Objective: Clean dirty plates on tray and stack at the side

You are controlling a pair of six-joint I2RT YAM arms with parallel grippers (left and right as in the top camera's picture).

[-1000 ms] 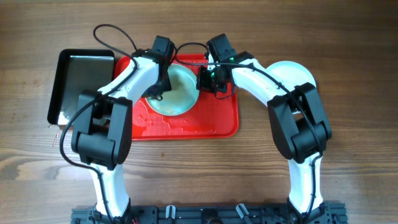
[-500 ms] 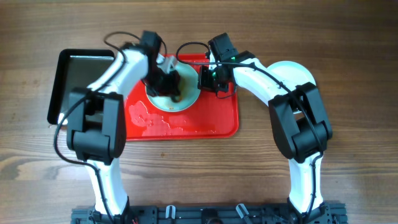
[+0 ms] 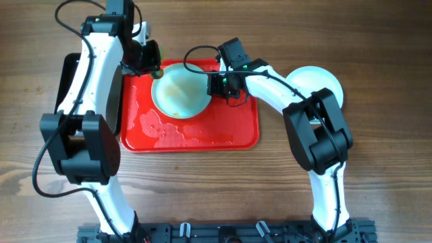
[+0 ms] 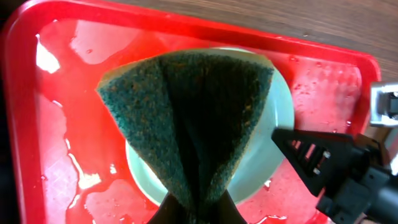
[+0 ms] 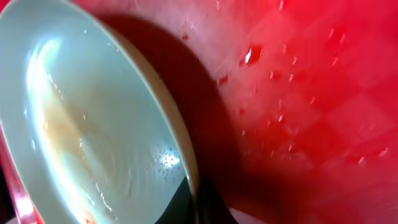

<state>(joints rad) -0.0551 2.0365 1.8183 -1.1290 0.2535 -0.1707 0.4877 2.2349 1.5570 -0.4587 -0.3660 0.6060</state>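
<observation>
I need to raise my right gripper, move it to the right in the overhead view and lower it onto the other plate (image 3: 320,81) to let go, because that plate is beside the tray.
A pale blue-white plate (image 3: 179,91) stands tilted on the wet red tray (image 3: 202,135). My right gripper (image 3: 214,84) is shut on the plate's right rim. In the right wrist view the fingers (image 5: 194,202) pinch the rim, and the plate's (image 5: 81,124) inside shows faint orange smears. My left gripper (image 3: 150,66) is shut on a green scouring sponge (image 4: 193,118) and hovers over the tray's far left corner, just left of the plate and clear of it. In the left wrist view the sponge hides much of the plate (image 4: 281,118). Another plate (image 3: 318,84) lies on the table at the right.
A black rectangular tray (image 3: 66,84) lies left of the red tray, mostly under my left arm. Water puddles cover the red tray's floor (image 4: 68,174). The right gripper's black body (image 4: 336,165) shows in the left wrist view.
My left gripper has lifted the sponge off the plate and moved up and left to the tray's far left corner. The right gripper still holds the tilted plate.
</observation>
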